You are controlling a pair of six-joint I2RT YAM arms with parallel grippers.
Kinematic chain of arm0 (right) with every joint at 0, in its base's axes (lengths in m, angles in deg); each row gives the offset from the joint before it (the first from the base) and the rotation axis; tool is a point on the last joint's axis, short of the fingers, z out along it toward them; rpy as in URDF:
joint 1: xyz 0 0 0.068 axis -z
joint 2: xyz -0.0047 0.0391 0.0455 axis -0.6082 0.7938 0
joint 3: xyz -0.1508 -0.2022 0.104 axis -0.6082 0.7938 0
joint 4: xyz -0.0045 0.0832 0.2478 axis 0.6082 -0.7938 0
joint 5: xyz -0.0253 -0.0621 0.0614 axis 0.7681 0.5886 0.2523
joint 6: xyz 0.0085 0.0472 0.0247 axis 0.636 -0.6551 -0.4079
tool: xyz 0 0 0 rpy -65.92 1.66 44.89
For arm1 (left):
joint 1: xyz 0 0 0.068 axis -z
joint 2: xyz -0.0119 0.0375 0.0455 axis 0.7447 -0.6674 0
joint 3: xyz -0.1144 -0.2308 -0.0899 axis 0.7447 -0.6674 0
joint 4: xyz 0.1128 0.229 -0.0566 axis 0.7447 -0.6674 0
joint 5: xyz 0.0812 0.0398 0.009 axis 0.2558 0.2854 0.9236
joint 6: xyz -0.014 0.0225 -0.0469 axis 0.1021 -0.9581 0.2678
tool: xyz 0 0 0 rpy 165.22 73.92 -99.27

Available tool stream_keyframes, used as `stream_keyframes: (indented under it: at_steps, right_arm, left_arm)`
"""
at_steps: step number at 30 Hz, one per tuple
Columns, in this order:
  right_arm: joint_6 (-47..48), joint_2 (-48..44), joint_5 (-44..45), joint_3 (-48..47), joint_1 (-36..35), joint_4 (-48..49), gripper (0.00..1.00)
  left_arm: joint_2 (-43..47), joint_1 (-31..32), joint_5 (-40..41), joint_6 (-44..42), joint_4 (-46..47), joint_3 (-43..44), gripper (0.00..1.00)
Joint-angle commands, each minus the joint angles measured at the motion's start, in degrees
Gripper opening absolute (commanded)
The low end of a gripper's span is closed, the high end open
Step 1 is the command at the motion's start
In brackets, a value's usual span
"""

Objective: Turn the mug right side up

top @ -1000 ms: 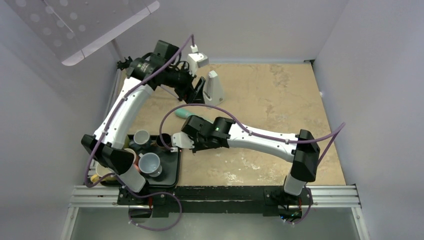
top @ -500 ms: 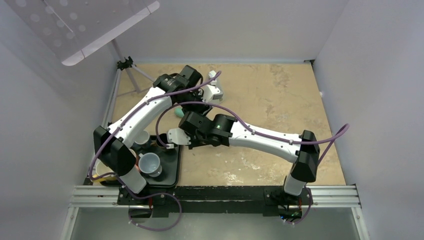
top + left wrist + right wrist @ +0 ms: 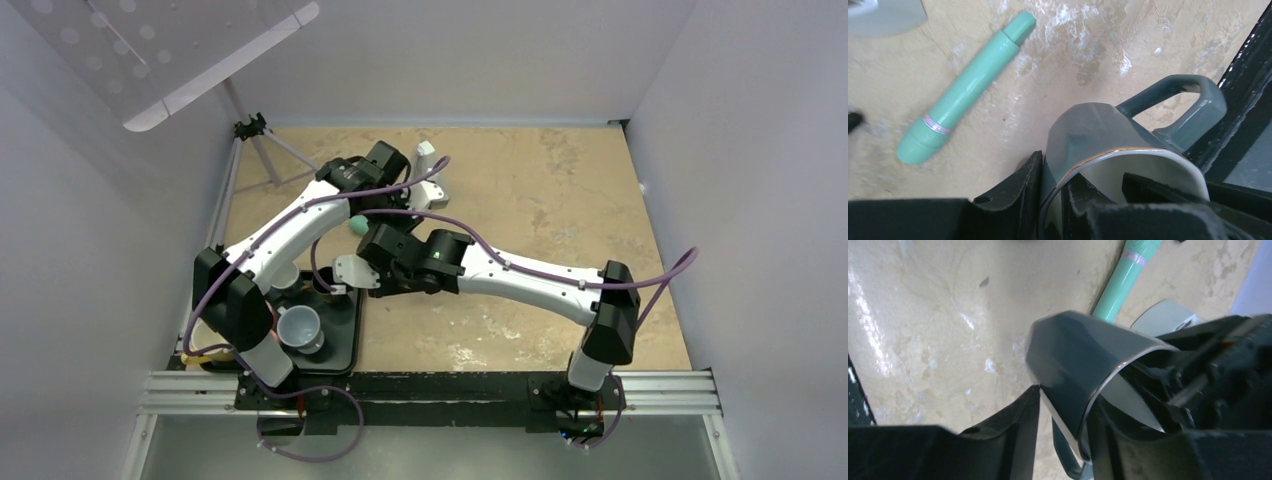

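Note:
My left gripper will next carry the mug back and down into the black tray, and then it will let go of the mug beside the pale blue one.
The mug (image 3: pixel 1098 130) is dark grey with a white inside and a thin gold rim. It is held tilted above the table, its mouth toward both wrist cameras and its handle (image 3: pixel 1193 100) sticking out to the side. My left gripper (image 3: pixel 1052 172) is shut on the mug's wall, one finger outside and one inside. My right gripper (image 3: pixel 1065 405) straddles the wall of the mug (image 3: pixel 1073 350) with its jaws parted; only the outer fingertip (image 3: pixel 1035 392) touches. In the top view both arms cross over the spot and the mug is hidden.
A teal pen (image 3: pixel 965 92) lies on the table just beyond the mug. A black tray (image 3: pixel 340 342) at the near left holds other mugs (image 3: pixel 300 327). A white stand (image 3: pixel 428 185) and a small tripod (image 3: pixel 252 130) stand at the back.
My left arm has swung in from the back and its jaws have shut on the mug's wall. My right jaws, shut on the mug before, have parted.

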Motion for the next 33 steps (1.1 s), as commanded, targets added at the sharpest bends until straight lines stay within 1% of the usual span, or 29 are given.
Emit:
stream_keyframes:
  at_steps: [1, 2, 3, 8, 12, 15, 18, 19, 21, 24, 28, 30, 33]
  right_arm:
    - [-7.0, -5.1, 6.4, 0.1, -0.1, 6.9, 0.49]
    - [-7.7, -5.6, 6.7, 0.7, -0.1, 7.1, 0.55]
    - [-8.4, -6.3, 6.9, 1.3, -0.2, 7.3, 0.56]
    - [-11.4, -10.5, 5.9, 3.2, -0.2, 9.6, 0.58]
    - [-12.8, -15.9, 0.2, 4.3, -0.1, 12.8, 0.59]
    - [-13.0, -21.9, -4.1, 8.2, 0.4, 15.9, 0.60]
    - [-14.8, -29.9, -8.5, 12.9, 3.6, 19.9, 0.63]
    - [-16.6, -34.2, -14.0, 15.3, 8.8, 22.2, 0.64]
    - [-17.3, -36.5, -14.7, 16.8, 11.4, 23.6, 0.64]
    - [-17.7, -37.3, -12.3, 18.4, 13.4, 24.0, 0.65]
    - [-17.9, -37.0, -12.9, 20.6, 14.3, 25.7, 0.64]
    - [-18.0, -37.1, -13.2, 21.5, 14.3, 27.3, 0.64]
    - [-18.0, -37.0, -13.5, 22.3, 14.5, 29.3, 0.64]
  left_arm:
    - [-0.3, -3.5, -5.5, 6.3, 2.4, -1.9, 0.00]
    - [-0.6, -3.8, -5.0, 6.2, 3.1, -2.0, 0.00]
    - [-0.9, -4.2, -4.3, 6.1, 3.6, -2.2, 0.00]
    - [-2.5, -5.5, -1.9, 5.5, 5.5, -2.2, 0.00]
    - [-3.5, -6.9, -2.3, 5.3, 5.1, -1.0, 0.00]
    - [-2.1, -7.6, -4.3, 2.4, 3.4, -1.2, 0.00]
    - [1.8, -7.6, -5.4, -2.3, 2.3, -5.6, 0.00]
    - [4.3, -7.6, -5.7, -7.3, -0.9, -8.5, 0.00]
    - [6.9, -7.6, -6.4, -10.6, -2.6, -11.8, 0.00]
    - [12.7, -7.5, -7.4, -16.2, -4.2, -17.8, 0.00]
    - [19.3, -7.5, -6.4, -23.4, -5.2, -26.1, 0.00]
    - [21.4, -7.3, -4.9, -25.0, -3.7, -29.7, 0.00]
    - [22.3, -7.3, -2.4, -25.6, 0.3, -33.0, 0.00]
